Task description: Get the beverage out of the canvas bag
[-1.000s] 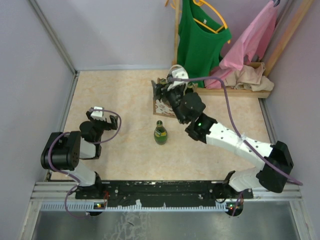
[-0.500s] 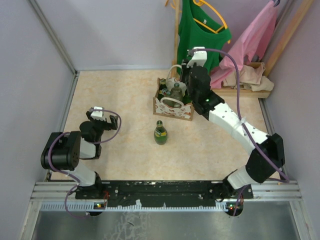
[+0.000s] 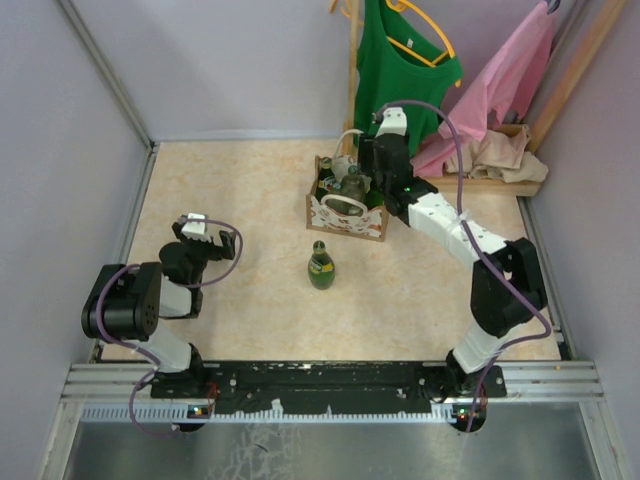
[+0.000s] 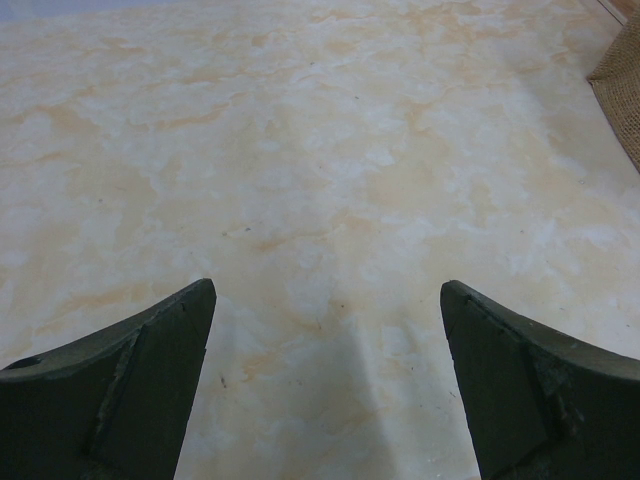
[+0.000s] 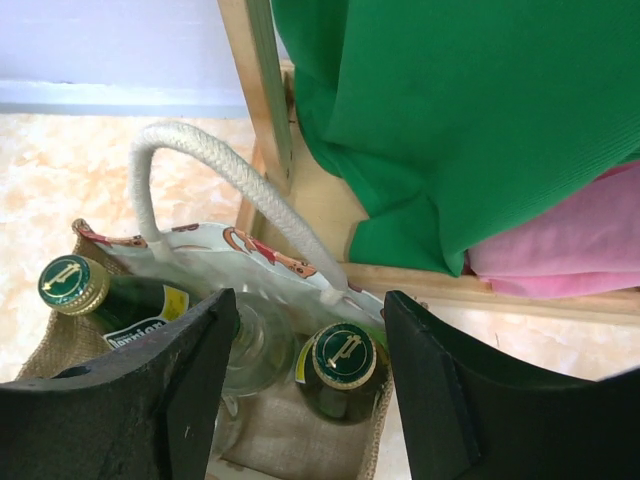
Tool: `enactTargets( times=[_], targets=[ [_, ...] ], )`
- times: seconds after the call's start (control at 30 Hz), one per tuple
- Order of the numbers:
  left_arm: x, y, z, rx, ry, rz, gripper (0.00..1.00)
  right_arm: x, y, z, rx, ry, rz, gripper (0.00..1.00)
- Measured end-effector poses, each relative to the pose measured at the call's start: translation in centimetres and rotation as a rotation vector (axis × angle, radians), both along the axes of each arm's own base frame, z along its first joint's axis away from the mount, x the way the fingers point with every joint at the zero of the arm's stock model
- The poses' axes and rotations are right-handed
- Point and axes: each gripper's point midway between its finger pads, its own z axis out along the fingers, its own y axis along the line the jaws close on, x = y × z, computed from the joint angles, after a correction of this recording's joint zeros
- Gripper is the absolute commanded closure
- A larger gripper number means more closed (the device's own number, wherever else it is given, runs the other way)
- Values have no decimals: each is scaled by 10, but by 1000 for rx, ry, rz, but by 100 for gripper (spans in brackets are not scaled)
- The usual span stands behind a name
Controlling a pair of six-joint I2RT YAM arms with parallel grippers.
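My right gripper comes down next until its open fingers are on either side of the green bottle's gold-marked cap (image 5: 344, 356) and closes. The cap sits below, already between them.
The canvas bag (image 3: 345, 212) stands at the back middle of the table, with a white patterned front and white handles (image 5: 222, 170). Inside it are a green bottle with a green cap marked in gold, a second green bottle (image 5: 72, 287) and a clear glass bottle (image 5: 256, 338). My right gripper (image 3: 372, 172) hovers open over the bag's right rear. In the right wrist view the right gripper (image 5: 310, 305) has the green-capped bottle at the bag's right below and between its fingers, not touching. Another green bottle (image 3: 321, 266) stands on the table in front of the bag. My left gripper (image 3: 203, 233) is open and empty at the left.
A wooden clothes rack (image 3: 352, 60) stands right behind the bag, with a green top (image 3: 400, 70) and a pink garment (image 3: 500, 85) hanging on it. The green cloth (image 5: 450, 110) hangs close above my right gripper. A burlap edge (image 4: 622, 90) shows at the far right of the left wrist view.
My right arm has swung from over the bag's left rear to over its right rear, and the bag's contents now show. The left arm and the standing bottle have not moved.
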Motion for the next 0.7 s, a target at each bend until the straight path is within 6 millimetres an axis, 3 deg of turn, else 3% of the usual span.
enactTargets(
  times=[0.17,0.37,0.7],
  targets=[
    [0,0,0,0,0,0,0,6,1,-19,-21,29,-1,41],
    [0,0,0,0,0,0,0,7,-13,-41,-41,70,-24,42],
    [0,0,0,0,0,0,0,7,-18,-63,-51,102,-26,53]
  ],
)
